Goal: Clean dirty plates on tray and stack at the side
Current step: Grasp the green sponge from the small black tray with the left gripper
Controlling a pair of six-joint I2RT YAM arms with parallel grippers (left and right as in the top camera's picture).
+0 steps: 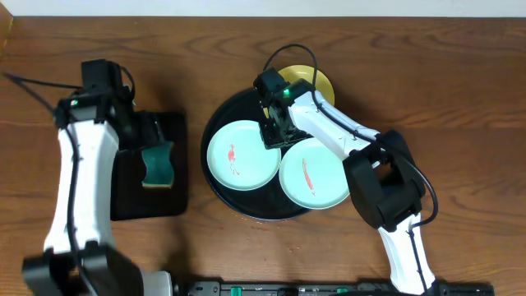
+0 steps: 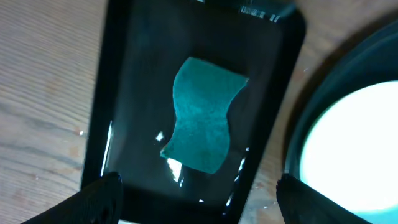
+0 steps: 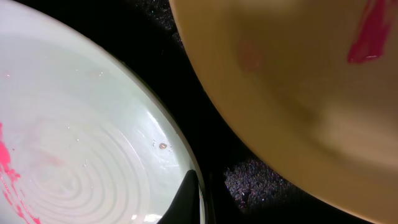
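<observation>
The teal sponge [image 1: 158, 167] [image 2: 202, 115] lies below my left gripper on the small black tray, so next the gripper needs to lower, bring its open fingers around it and close.
The round black tray [image 1: 255, 210] holds two mint plates, one on the left [image 1: 238, 156] and one on the right [image 1: 315, 174], each with a red smear. A pale yellow plate [image 1: 316, 82] lies at the tray's back edge. My right gripper [image 1: 278, 136] is at the left mint plate's right rim. In the right wrist view its fingers [image 3: 199, 200] are close together across that plate's rim [image 3: 81, 137], beside the red-smeared yellow plate [image 3: 292, 81]. My left gripper [image 2: 202, 205] is open and empty above a teal sponge [image 2: 202, 115].
The sponge [image 1: 158, 164] lies on a small rectangular black tray [image 1: 123, 201] left of the round tray. In the left wrist view the round tray's rim [image 2: 311, 106] and a mint plate [image 2: 354, 149] show at the right. Bare wooden table surrounds both trays.
</observation>
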